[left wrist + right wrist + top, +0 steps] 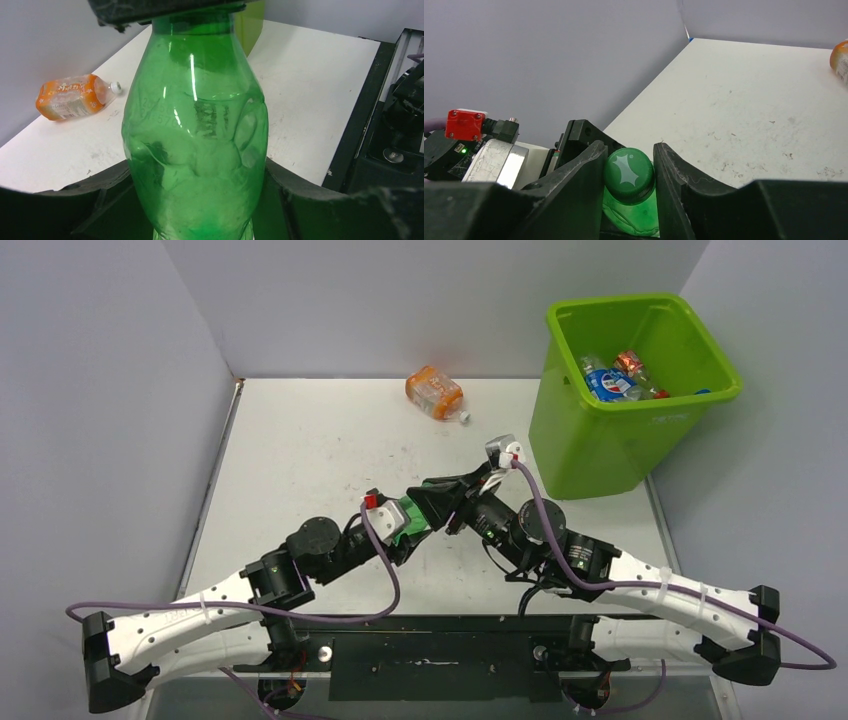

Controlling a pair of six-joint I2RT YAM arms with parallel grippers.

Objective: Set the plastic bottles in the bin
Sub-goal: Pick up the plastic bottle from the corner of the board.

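Observation:
My right gripper rises outward and to the right in the top view, over the bin's open top (645,352), and releases the bottle next, as the bin's sides stand tall.
A green plastic bottle (409,519) hangs above the table's middle, held between both arms. My left gripper (197,202) is shut on its crushed body (195,140), one finger on each side. My right gripper (629,176) is shut on its green cap (629,171), and in the left wrist view it covers the bottle's top. An orange-labelled bottle (435,393) lies on its side at the far middle of the table, also seen in the left wrist view (70,96). The lime-green bin (600,440) stands at the far right with several bottles (612,380) inside.
Grey walls close in the white table (300,460) on the left, back and right. The arm bases and a black rail (430,650) run along the near edge. Purple cables loop from both wrists.

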